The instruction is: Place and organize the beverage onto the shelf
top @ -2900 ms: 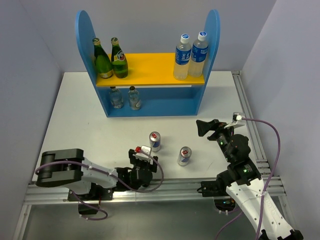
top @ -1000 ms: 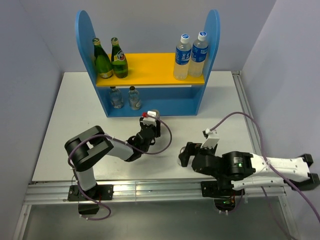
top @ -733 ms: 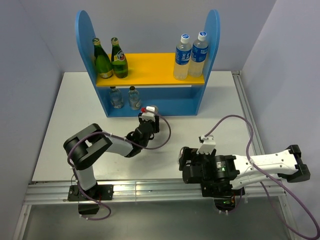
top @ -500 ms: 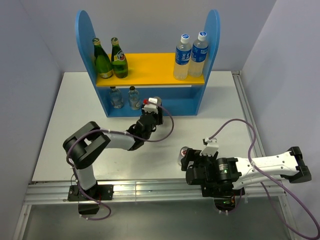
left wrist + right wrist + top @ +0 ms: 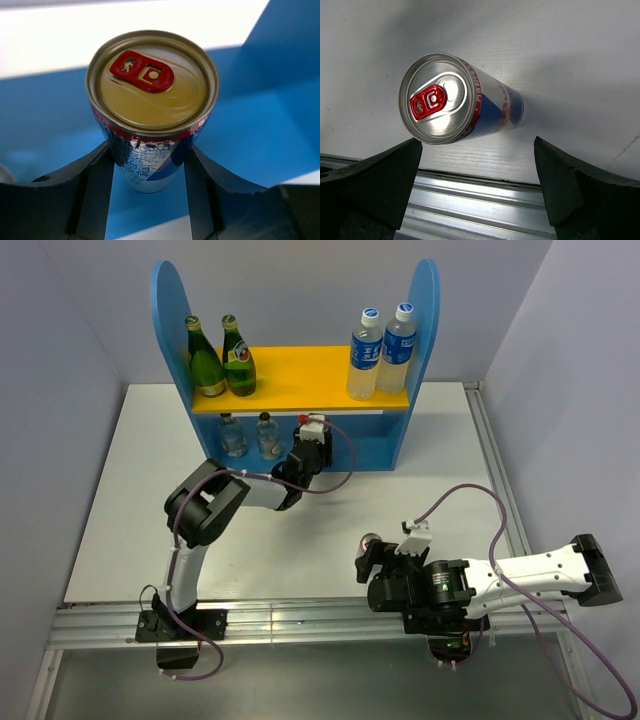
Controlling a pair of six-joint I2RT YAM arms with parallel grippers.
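Observation:
I will lower my right gripper and move it outward next until its open fingers are on both sides of the second can, because the can is still beyond the ends of its fingers.
The blue shelf stands at the back with a yellow upper board. Two green glass bottles stand on the board's left. Two short clear bottles stand on the lower level. My left gripper reaches into the lower level to their right, shut on an upright silver-blue-red can over the blue floor. My left gripper's fingers press both of its sides. A second can stands on the white table near the front. My right gripper is open just short of it, apart from it.
Two taller clear bottles with blue caps stand at the right end of the yellow board. An aluminium rail runs along the table's near edge, right under my right gripper. Grey walls close in both sides.
My left gripper has carried its can away from the table's middle and into the shelf's lower level. My right gripper has moved over close to the second can, still open.

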